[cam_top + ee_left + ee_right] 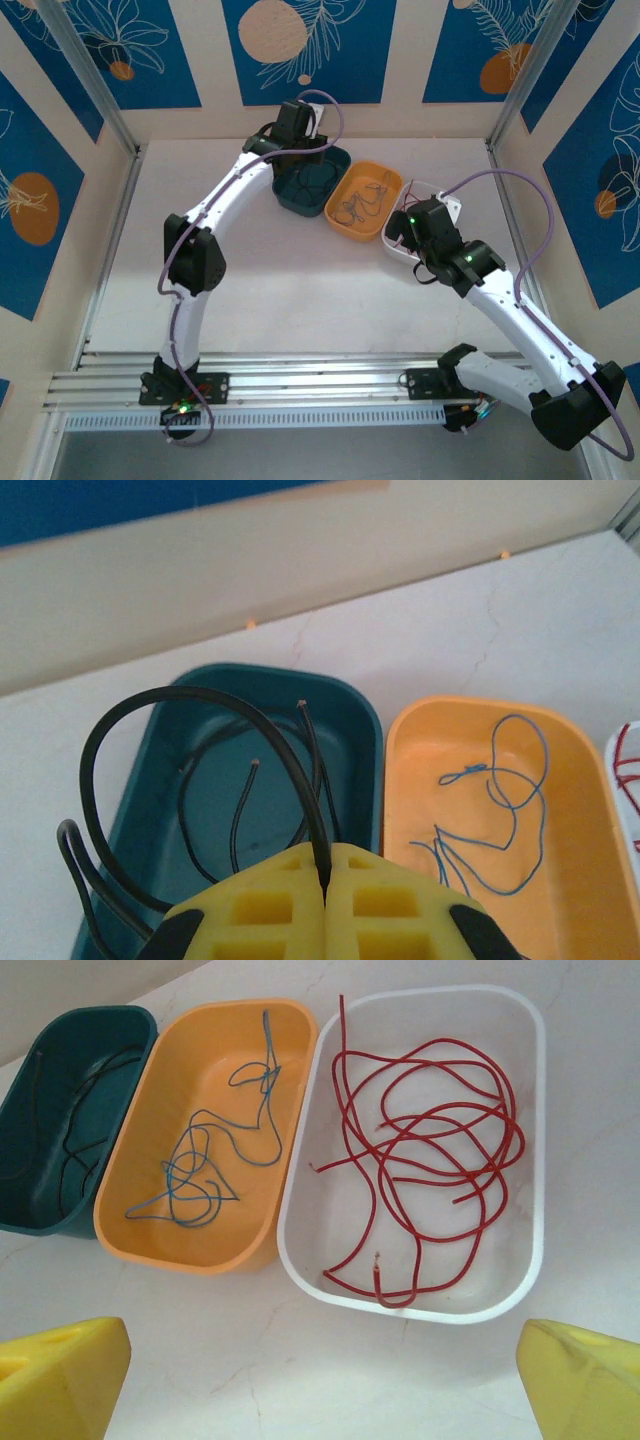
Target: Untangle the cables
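Next, my left gripper lowers the black cable into the teal tray (340, 160) below it, then opens, since the cable's loop still arches over the teal tray's rim.
The cables lie sorted by colour in three trays. My left gripper (326, 880) is shut on a black cable (180, 695), which arches up and loops over the teal tray (350, 705); more black cable lies inside it. A thin blue cable (510, 810) lies in the orange tray (392, 740). Red cables (430, 1150) coil in the white tray (420, 1305). My right gripper (325, 1370) hangs open over bare table just in front of the white tray, with nothing between its fingers. From above, the left gripper (300, 135) is at the teal tray (340, 160), the right gripper (400, 225) by the white tray (452, 205).
The three trays stand side by side at the back of the white table (300, 290), teal, orange (390, 180), then white. Patterned walls and metal posts enclose the table. A slotted rail (300, 385) runs along the near edge.
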### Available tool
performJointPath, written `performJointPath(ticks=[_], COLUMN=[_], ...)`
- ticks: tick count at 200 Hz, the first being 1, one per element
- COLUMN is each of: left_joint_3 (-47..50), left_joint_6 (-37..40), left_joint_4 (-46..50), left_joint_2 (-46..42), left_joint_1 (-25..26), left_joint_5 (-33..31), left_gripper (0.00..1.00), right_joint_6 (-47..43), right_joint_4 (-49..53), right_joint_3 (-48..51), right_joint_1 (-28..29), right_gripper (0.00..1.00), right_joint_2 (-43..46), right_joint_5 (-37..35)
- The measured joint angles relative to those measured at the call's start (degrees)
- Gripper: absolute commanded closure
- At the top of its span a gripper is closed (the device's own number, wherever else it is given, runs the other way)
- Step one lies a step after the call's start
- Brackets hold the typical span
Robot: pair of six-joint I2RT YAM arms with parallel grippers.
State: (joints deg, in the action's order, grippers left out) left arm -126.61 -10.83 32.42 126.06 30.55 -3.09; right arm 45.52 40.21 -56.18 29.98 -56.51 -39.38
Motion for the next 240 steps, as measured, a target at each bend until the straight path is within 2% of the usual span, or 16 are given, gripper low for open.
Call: performJointPath(ticks=[56, 92, 107, 142, 154, 173, 211, 240], left_joint_3=[-0.7, -1.5, -1.5, -1.2, 1.5, 11.4, 40.4, 63.1], left_joint_6=[-3.9, -5.7, -5.9, -5.4, -5.1, -4.1, -3.7, -3.5], left_joint_4=[-0.2, 0.0, 0.6, 1.3, 0.9, -1.6, -13.6, -24.9], left_joint_2=[6.7, 10.0, 10.1, 8.5, 5.7, -3.5, -29.5, -45.9], left_joint_1=[-1.1, -1.7, -1.7, -1.7, -1.7, -1.7, -2.3, -6.7], left_joint_5=[3.1, 4.6, 4.8, 4.5, 4.0, 2.1, -4.1, -9.8], left_gripper=[1.00, 0.59, 0.45, 0.28, 0.20, 0.00, 0.00, 0.00], right_joint_6=[0.5, 1.1, 1.1, 1.0, 0.8, 0.4, -2.6, -8.3], right_joint_4=[1.7, 2.5, 2.8, 3.1, 3.2, 3.2, 2.4, -2.7], right_joint_3=[0.1, 0.9, 0.9, 0.9, 0.9, 1.5, 6.7, 13.7], right_joint_1=[0.0, 0.0, 0.0, 0.0, -0.2, -0.8, -2.4, -4.0], right_gripper=[0.01, 0.01, 0.01, 0.01, 0.01, 0.01, 0.01, 0.01], right_joint_2=[1.9, 2.7, 2.7, 3.7, 4.5, 6.1, 11.0, 14.8], right_joint_5=[-1.0, -1.2, -1.4, -2.7, -3.3, -5.3, -10.6, -14.1])
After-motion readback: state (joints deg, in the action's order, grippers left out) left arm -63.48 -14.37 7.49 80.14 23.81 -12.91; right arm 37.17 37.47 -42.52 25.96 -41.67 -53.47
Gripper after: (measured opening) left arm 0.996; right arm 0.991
